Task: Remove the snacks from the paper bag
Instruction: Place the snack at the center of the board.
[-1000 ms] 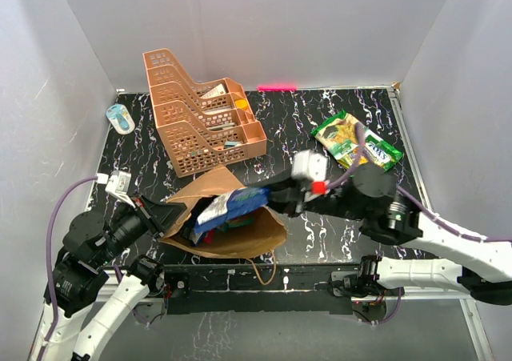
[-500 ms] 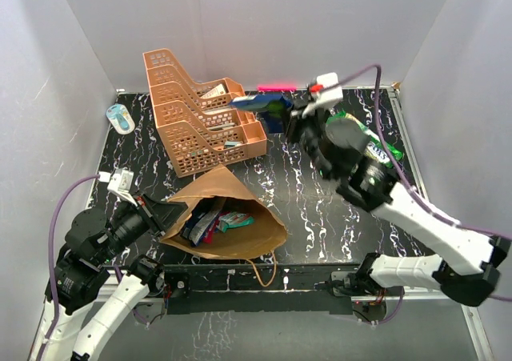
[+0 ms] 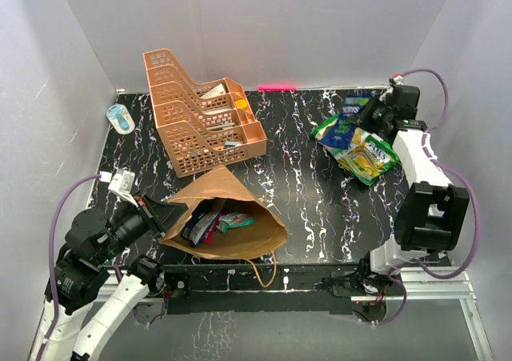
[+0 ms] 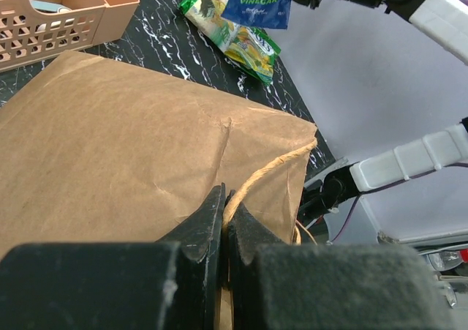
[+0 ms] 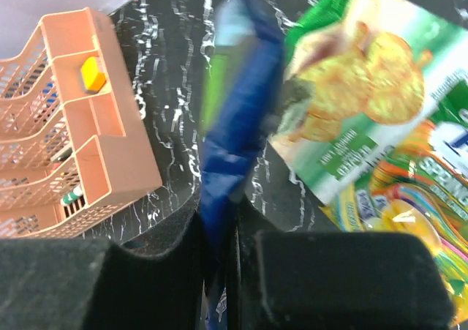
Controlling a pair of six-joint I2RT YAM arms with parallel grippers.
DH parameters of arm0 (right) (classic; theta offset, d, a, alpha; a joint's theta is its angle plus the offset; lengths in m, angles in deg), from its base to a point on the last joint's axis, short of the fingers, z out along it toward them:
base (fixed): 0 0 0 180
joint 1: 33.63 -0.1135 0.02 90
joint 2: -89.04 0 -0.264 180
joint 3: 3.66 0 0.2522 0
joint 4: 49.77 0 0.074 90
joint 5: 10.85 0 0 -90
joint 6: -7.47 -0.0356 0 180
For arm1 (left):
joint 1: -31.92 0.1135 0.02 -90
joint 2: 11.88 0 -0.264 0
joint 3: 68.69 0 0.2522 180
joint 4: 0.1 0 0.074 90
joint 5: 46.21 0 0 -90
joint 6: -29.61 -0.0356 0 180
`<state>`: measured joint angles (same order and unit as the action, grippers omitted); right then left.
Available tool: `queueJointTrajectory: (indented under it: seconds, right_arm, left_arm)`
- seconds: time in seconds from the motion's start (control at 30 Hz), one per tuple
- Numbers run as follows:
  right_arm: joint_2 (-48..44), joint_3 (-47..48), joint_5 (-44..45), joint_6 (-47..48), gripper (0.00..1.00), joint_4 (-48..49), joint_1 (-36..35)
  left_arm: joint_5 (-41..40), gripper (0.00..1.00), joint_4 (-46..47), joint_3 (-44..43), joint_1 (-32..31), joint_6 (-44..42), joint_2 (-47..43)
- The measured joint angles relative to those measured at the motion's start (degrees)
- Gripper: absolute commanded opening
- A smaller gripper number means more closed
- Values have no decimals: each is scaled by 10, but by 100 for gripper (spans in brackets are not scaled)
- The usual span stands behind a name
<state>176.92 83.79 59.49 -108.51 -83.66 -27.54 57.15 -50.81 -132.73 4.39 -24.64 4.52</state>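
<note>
The blue chip bag (image 3: pixel 354 105) hangs above the green chip bag, so I will lower my right gripper next, to the right in the top view, over the yellow and green bag beside it.
The brown paper bag (image 3: pixel 228 194) lies on its side at the near left, its mouth open toward the near edge. Several snacks (image 3: pixel 210 221) show inside the mouth. My left gripper (image 3: pixel 166 214) is shut on the bag's twine handle (image 4: pixel 272 169), and the bag's flat side (image 4: pixel 131 125) fills the left wrist view. At the back right, my right gripper (image 3: pixel 370 114) is shut on the blue chip bag (image 3: pixel 354 105), which hangs from the jaws (image 5: pixel 241 125). It hovers just over the green chip bag (image 3: pixel 358 145) lying on the table (image 5: pixel 358 103).
An orange mesh tray rack (image 3: pixel 200 121) with small oddments stands at the back left. A small pale blue object (image 3: pixel 120 117) lies left of it. A pink strip (image 3: pixel 276 87) runs along the back edge. White walls close in three sides.
My right arm pulled the blue chip bag out of the paper bag's mouth and swung it down and across to the back right, over the green bag. The left gripper kept its hold.
</note>
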Motion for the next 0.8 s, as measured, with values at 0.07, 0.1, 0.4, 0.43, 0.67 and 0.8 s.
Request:
queueJointTrajectory:
  seconds: [0.07,0.1,0.4,0.43,0.67,0.8]
  right_arm:
    - [19,-17,-35,-16,8,0,43]
    - [24,-24,-49,-24,8,0,56]
    - [79,-39,-135,-71,8,56,121]
    - [89,-39,-138,-72,8,62,125]
    - [146,-38,-144,-70,8,75,147]
    - [156,-52,-129,-62,8,87,161]
  left_arm:
    - [3,0,0,0,0,-2,0]
    - [6,0,0,0,0,-3,0]
    - [17,0,-11,-18,0,-26,0]
    - [17,0,-13,-21,0,-28,0]
    - [17,0,-17,-26,0,-32,0]
    - [17,0,-22,-26,0,-33,0]
